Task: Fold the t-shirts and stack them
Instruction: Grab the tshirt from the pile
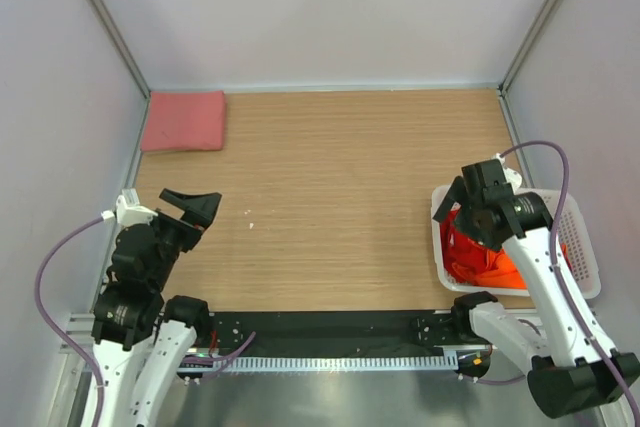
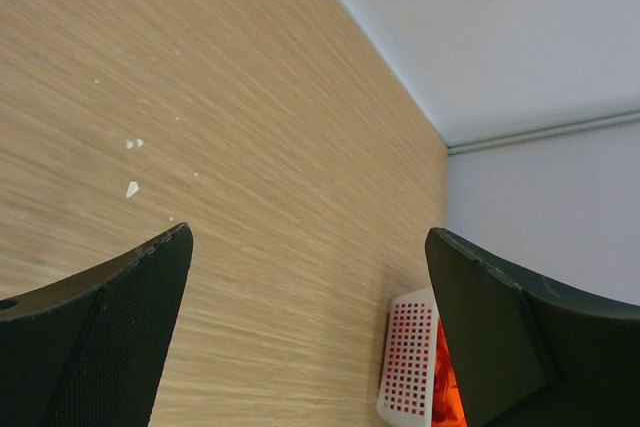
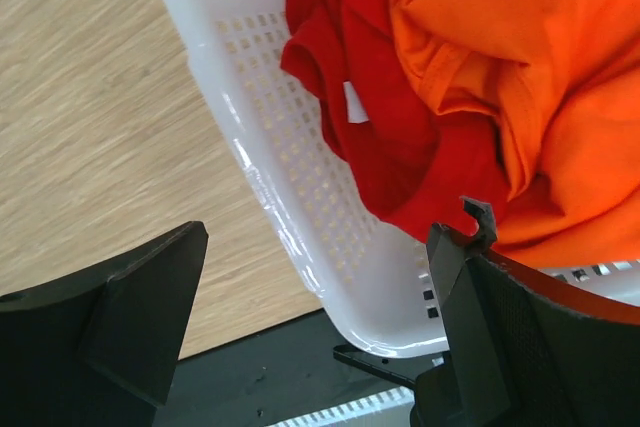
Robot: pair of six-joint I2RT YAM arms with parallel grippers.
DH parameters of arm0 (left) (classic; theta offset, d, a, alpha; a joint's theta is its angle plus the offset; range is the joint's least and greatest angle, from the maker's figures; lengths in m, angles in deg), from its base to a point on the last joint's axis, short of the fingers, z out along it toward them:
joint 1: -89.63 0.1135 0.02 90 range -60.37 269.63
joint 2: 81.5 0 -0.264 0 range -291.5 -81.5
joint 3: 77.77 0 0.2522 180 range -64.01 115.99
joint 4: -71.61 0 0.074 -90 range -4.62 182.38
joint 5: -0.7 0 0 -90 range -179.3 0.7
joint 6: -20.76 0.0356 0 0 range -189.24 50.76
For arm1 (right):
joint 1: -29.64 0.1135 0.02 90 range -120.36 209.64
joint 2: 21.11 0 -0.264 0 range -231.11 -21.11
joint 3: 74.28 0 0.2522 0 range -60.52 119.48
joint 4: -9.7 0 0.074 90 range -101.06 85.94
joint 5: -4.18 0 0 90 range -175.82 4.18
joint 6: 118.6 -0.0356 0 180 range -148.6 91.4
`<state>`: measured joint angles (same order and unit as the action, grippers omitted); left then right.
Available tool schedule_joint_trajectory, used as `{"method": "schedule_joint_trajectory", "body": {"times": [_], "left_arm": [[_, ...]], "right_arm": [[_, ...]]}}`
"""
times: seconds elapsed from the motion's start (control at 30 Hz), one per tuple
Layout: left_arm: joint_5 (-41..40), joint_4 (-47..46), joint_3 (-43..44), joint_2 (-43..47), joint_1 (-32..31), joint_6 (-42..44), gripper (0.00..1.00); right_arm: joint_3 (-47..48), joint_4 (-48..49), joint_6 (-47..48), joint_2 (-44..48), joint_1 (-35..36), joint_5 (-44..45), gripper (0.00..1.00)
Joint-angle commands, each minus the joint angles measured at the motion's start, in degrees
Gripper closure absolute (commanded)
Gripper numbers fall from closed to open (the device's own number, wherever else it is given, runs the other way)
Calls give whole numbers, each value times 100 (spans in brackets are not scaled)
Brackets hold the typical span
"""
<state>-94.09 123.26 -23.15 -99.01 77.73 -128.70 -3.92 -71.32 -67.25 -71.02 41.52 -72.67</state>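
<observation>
My right gripper comes down into the basket (image 3: 300,187) onto the red cloth by the white tag (image 3: 358,110) next. The red t-shirt's tagged end is clear of the orange one.
A folded salmon pink t-shirt (image 1: 184,121) lies flat at the table's far left corner. A bright red t-shirt (image 3: 385,137) and an orange t-shirt (image 3: 520,67) sit crumpled in the white lattice basket (image 3: 300,187) at the right edge. The red cloth (image 1: 466,248) and orange cloth (image 1: 505,269) also show from above. My right gripper (image 1: 462,199) hangs open over the basket's near left corner, fingers wide (image 3: 318,247), holding nothing. At the near left my left gripper (image 1: 190,203) is open above bare wood (image 2: 308,237), empty.
The basket (image 1: 582,247) stands at the table's right edge and shows small in the left wrist view (image 2: 408,362). A black strip (image 1: 330,327) runs along the near edge between the arm bases. Grey walls close the back and both sides. A few white specks (image 2: 132,187) dot the wood.
</observation>
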Motion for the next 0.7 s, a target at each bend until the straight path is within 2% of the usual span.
{"method": "schedule_joint_trajectory", "body": {"times": [0.0, 0.07, 0.1, 0.23, 0.33, 0.4, 0.6, 0.67], "left_arm": [[-496, 903, 518, -208, 30, -126, 0], [-470, 1245, 912, -366, 30, -180, 0], [-469, 1369, 1098, -523, 30, -180, 0], [-242, 1748, 1959, -1007, 30, 407, 0], [-354, 2072, 2566, -1297, 21, 769, 0], [-469, 2371, 2829, -1394, 30, 726, 0], [338, 2644, 3094, -2105, 30, 1277, 0], [680, 2950, 3322, -2578, 30, 1463, 0]], "right_arm": [[482, -830, -575, -448, -10, 881, 0], [449, -852, -811, -485, -19, 1067, 0], [405, -702, -497, -450, -19, 1006, 1], [370, -323, -266, -458, -19, 892, 16], [264, -278, -309, -808, -19, 926, 27], [142, -209, -310, -967, -54, 997, 29], [-149, 582, -142, -1372, -361, 681, 42], [-193, 662, -99, -1573, -414, 628, 54]]}}
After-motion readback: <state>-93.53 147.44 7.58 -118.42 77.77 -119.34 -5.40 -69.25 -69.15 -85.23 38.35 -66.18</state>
